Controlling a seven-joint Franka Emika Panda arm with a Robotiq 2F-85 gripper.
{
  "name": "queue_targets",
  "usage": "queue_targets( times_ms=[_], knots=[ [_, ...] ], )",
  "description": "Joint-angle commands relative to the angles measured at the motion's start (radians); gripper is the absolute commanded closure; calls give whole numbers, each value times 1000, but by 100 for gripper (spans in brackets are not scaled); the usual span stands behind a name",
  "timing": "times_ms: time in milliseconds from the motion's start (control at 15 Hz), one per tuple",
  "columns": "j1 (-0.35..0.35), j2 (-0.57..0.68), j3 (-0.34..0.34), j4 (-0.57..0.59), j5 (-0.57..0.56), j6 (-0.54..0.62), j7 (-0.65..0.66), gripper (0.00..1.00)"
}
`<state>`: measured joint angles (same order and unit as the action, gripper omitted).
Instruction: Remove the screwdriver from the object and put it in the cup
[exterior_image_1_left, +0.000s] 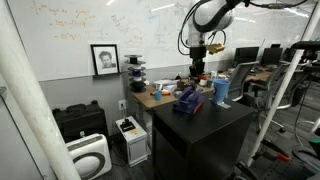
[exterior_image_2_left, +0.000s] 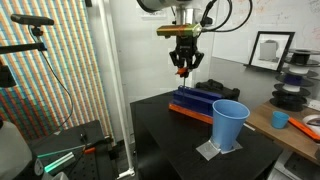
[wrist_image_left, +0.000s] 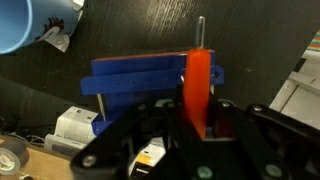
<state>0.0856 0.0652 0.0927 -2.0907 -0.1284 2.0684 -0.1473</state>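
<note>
I will next move my gripper up and across from the holder (exterior_image_2_left: 195, 100) over the light blue cup's opening (exterior_image_2_left: 231, 108) to let go, because the screwdriver's hanging stem must clear the cup's rim.
My gripper (exterior_image_2_left: 183, 66) hangs above the black table and is shut on the orange handle of the screwdriver (wrist_image_left: 196, 80), whose metal shaft points away from the wrist camera. The screwdriver is lifted clear of the dark blue holder (exterior_image_2_left: 195, 100), which lies below it on the table (exterior_image_2_left: 170, 140). The holder also shows in the wrist view (wrist_image_left: 130, 75) and in an exterior view (exterior_image_1_left: 187, 100). The light blue cup (exterior_image_2_left: 230, 122) stands upright beside the holder, nearer the table's edge. It also shows at the top left of the wrist view (wrist_image_left: 25, 25).
A wooden desk (exterior_image_2_left: 290, 125) with tape rolls and small items stands behind the table. A white appliance (exterior_image_1_left: 90, 155) and a black case (exterior_image_1_left: 78, 122) sit on the floor. A framed picture (exterior_image_1_left: 104, 59) leans on the whiteboard wall. Tripod poles (exterior_image_1_left: 275, 100) stand at the side.
</note>
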Motion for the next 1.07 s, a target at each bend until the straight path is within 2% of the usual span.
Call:
queue_targets(
  times_ms=[0,533,867,1000],
  knots=[
    [-7,-96,-6,-19,9,-14,-39,87],
    [-29,-238,-52,18,8,-76,-60,87],
    [-98,-257,-133,13,14,-164,-17,87],
    [-127,-256,-156,-4,-10,-119,18,87]
  ],
)
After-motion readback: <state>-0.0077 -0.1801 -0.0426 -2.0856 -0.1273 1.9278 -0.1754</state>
